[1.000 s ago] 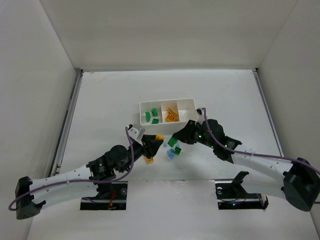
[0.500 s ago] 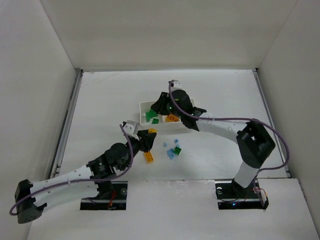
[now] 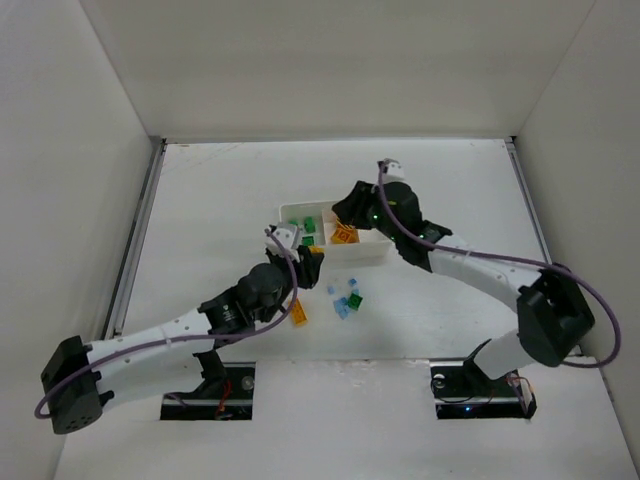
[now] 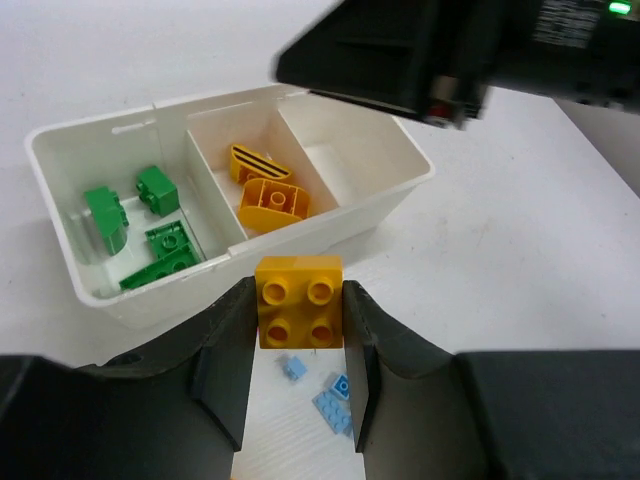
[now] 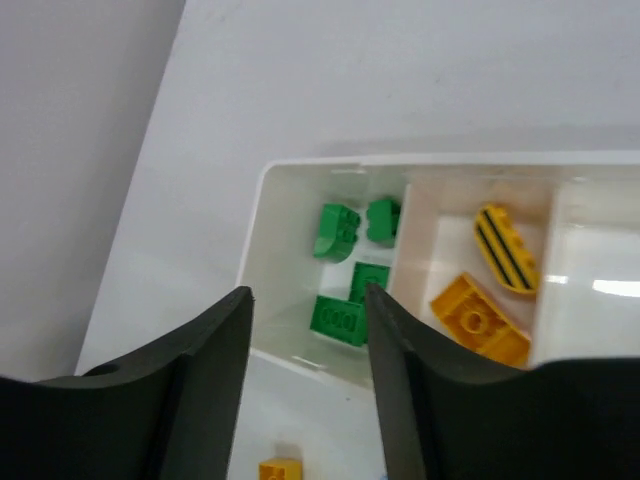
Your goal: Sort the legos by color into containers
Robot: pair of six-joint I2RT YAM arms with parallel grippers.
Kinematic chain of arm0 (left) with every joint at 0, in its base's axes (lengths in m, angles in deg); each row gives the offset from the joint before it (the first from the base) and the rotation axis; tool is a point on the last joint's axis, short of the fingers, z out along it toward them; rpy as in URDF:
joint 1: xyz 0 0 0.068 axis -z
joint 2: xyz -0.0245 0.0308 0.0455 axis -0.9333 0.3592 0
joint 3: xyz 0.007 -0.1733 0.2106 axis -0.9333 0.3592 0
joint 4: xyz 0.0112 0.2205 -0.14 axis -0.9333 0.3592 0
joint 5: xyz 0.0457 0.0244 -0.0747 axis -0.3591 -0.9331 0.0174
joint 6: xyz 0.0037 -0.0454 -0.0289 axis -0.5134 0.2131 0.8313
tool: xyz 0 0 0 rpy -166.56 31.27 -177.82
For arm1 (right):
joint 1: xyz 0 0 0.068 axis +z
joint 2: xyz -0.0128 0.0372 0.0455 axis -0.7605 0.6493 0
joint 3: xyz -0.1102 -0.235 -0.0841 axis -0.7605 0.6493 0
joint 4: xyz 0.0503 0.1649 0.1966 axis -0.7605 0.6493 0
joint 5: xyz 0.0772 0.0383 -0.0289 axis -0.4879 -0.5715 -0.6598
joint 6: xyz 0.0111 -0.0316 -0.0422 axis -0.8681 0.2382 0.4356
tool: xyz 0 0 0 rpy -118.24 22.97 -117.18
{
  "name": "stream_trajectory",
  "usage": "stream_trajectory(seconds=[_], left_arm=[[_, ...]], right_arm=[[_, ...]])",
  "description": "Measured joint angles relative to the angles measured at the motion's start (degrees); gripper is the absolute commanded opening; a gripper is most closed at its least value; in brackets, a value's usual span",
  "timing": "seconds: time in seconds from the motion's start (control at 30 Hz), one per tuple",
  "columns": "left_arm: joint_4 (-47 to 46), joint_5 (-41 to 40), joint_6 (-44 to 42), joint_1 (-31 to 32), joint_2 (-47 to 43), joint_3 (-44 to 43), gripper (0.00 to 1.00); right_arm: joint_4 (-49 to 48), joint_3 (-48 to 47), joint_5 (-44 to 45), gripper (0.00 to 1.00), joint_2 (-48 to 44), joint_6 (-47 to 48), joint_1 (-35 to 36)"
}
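Note:
I should next carry the yellow brick in my left gripper outward over the tray's near side. I should release it in the middle section point(image 3: 341, 231) point(image 4: 264, 178) with the matching yellow-orange bricks.
The white tray point(image 3: 331, 206) has three compartments. Its left one holds green bricks point(image 4: 150, 220), also seen in the right wrist view point(image 5: 350, 262). The middle one holds yellow-orange bricks point(image 4: 266, 186). My left gripper point(image 3: 311, 259) is shut on a yellow brick point(image 4: 300, 300) and holds it above the table, just in front of the tray's near wall. My right gripper point(image 3: 346, 211) hovers over the tray, and its jaws point(image 5: 308, 300) are open and empty above the middle compartment. Pale blue bricks point(image 3: 343, 304), one green brick point(image 3: 356, 300) and one yellow brick point(image 3: 298, 315) lie loose on the table.
The right arm's black body point(image 4: 450, 50) hangs over the tray's far side in the left wrist view. White walls enclose the table on three sides. The loose bricks lie between the two arms, in front of the tray.
My left gripper has moved up toward the tray with the yellow brick in it. My right gripper swung from the loose bricks to over the tray, then shifted a little right.

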Motion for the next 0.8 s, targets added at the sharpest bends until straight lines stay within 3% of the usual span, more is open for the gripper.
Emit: stream_trajectory(seconds=[0.1,0.2,0.37,0.6,0.7,0.8], left_arm=[[-1.6,1.0,0.0,-1.8,6.6,-3.7,0.13],[-3.3,1.6,0.0,-3.9,14.1,-7.8,0.14],[-5.2,3.7,-0.1,-8.4,28.4,-17.0,0.16],[-5.3,5.5,-0.3,-12.8,43.8,-27.0,0.21],[-4.6,5.9,-0.5,-13.3,48.2,-30.0,0.31],[-3.9,6.2,-0.7,-13.3,50.5,-31.4,0.48]], right_arm=[[-1.8,8.1,1.2,0.32,-8.5,-0.5,-2.9],[-2.5,16.6,1.9,0.27,-16.3,-1.1,-4.0],[-1.1,27.0,2.1,0.29,-26.3,-1.6,-3.8],[1.9,33.1,3.3,0.34,-36.8,-1.8,-0.9],[3.1,34.0,3.5,0.36,-39.6,-2.0,1.3],[4.0,34.1,3.9,0.4,-40.4,-2.0,3.7]])
